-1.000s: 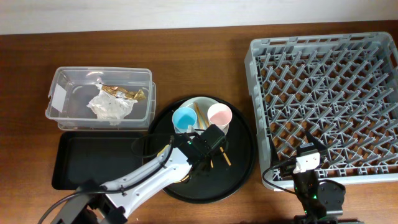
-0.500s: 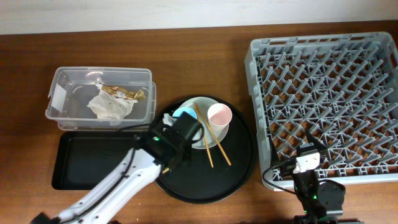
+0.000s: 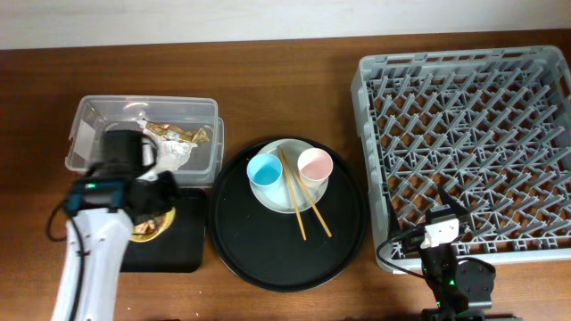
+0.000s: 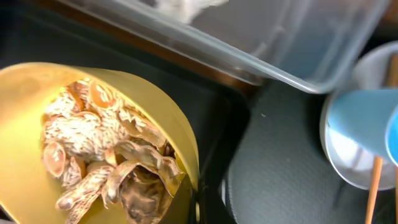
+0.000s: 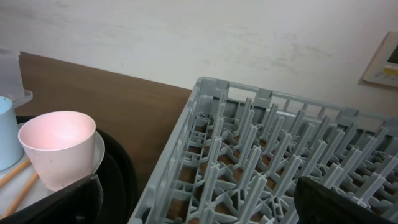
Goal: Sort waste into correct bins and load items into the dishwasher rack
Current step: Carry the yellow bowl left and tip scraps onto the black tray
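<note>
The round tray's near part is bare, so I will tip the scraps into the shallow tray (image 3: 178, 254) with my left gripper, then lower and release the bowl there.
My left gripper (image 3: 152, 212) is shut on the rim of the yellow bowl (image 3: 145, 229) and holds it over the shallow black tray (image 3: 178, 254). In the left wrist view the bowl (image 4: 155, 118) is full of beige food scraps (image 4: 99, 149). The clear box (image 3: 98, 160) holds the white tissue (image 3: 174, 153) and the gold foil wrapper (image 3: 183, 135). The white plate (image 3: 287, 198) carries the blue cup (image 3: 264, 169), the pink cup (image 3: 314, 164) and the chopsticks (image 3: 300, 207). My right gripper (image 3: 443, 214) is open and empty at the front edge of the grey rack (image 3: 464, 143).
The plate sits on a large round black tray (image 3: 268, 254) between the bins and the rack. In the right wrist view the pink cup (image 5: 59, 146) stands left of the rack's corner (image 5: 205, 99). Brown table (image 3: 294, 89) lies behind.
My left arm carried the yellow bowl from the round tray leftwards to above the shallow black tray. The chopsticks and both cups now show uncovered. The right arm has not moved.
</note>
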